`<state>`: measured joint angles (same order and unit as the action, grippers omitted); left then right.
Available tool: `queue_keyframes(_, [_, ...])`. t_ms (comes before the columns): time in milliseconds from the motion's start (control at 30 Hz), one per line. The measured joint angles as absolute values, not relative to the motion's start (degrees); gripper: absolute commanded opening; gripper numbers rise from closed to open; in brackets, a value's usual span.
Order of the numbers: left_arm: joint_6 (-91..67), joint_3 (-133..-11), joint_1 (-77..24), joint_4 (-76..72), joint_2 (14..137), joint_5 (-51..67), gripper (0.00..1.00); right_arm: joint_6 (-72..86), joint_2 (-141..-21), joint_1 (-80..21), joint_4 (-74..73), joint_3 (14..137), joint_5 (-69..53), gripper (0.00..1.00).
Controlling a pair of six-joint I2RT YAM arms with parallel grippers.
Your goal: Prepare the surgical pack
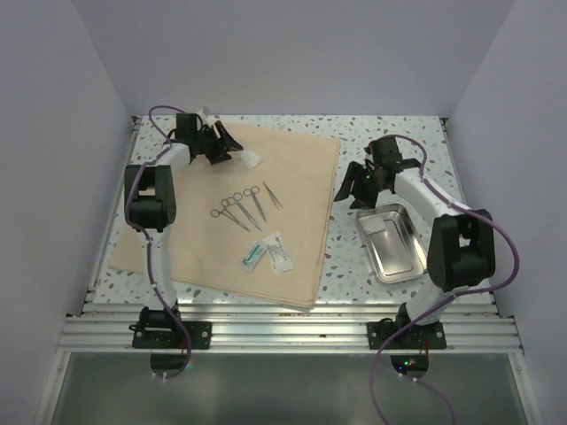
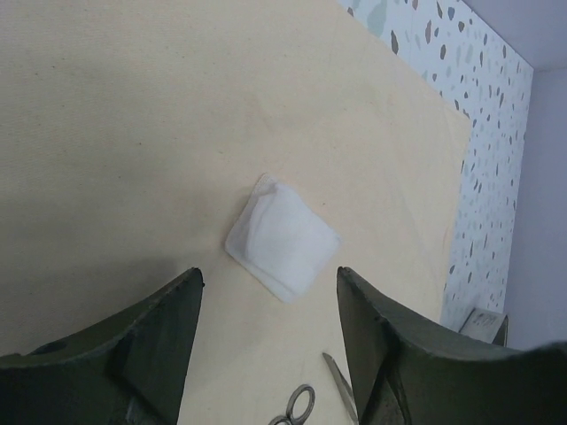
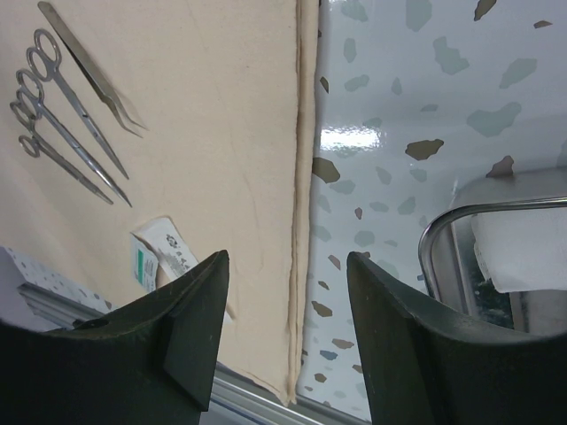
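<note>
I should lower my left gripper and slide it to the right in the top view onto the gauze's nearest edge, as the gauze lies beyond its open fingers.
A large tan cloth sheet [image 1: 177, 239] lies flat on the speckled table. On it lie a white gauze square [image 1: 252, 158], several steel scissors and forceps [image 1: 239, 206] and two sealed packets [image 1: 267, 253]. My left gripper [image 1: 229, 149] hovers open just left of the gauze. In the left wrist view the gauze [image 2: 282, 236] lies flat beyond the open left gripper [image 2: 270, 274], touching neither finger. The shiny steel tray [image 1: 391, 241] sits on the table right of the cloth. My right gripper [image 1: 353, 191] is open and empty. In its wrist view the right gripper [image 3: 288, 257] is above the cloth's right edge [image 3: 301, 177].
White walls close in the table on the left, back and right. An aluminium rail [image 1: 292, 329] runs along the near edge, carrying both arm bases. In the right wrist view the tray rim [image 3: 443, 221] is at the right, with the instruments [image 3: 66, 115] and a packet [image 3: 164, 257] at the left.
</note>
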<state>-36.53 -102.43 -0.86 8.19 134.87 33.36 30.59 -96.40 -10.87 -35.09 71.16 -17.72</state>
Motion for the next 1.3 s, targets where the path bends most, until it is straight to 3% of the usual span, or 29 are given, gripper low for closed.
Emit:
queue_keyframes(633, [-38.46, -105.25, -3.29, 8.23, 138.02, 32.62, 0.63, 30.59, -96.4, -10.87, -35.05, 71.16, -17.74, 0.6])
queue_keyframes(1300, [-41.5, -108.01, -3.92, 9.32, 140.31, 31.07, 0.46, 30.57, -96.9, -10.92, -34.89, 71.16, -17.76, 0.6])
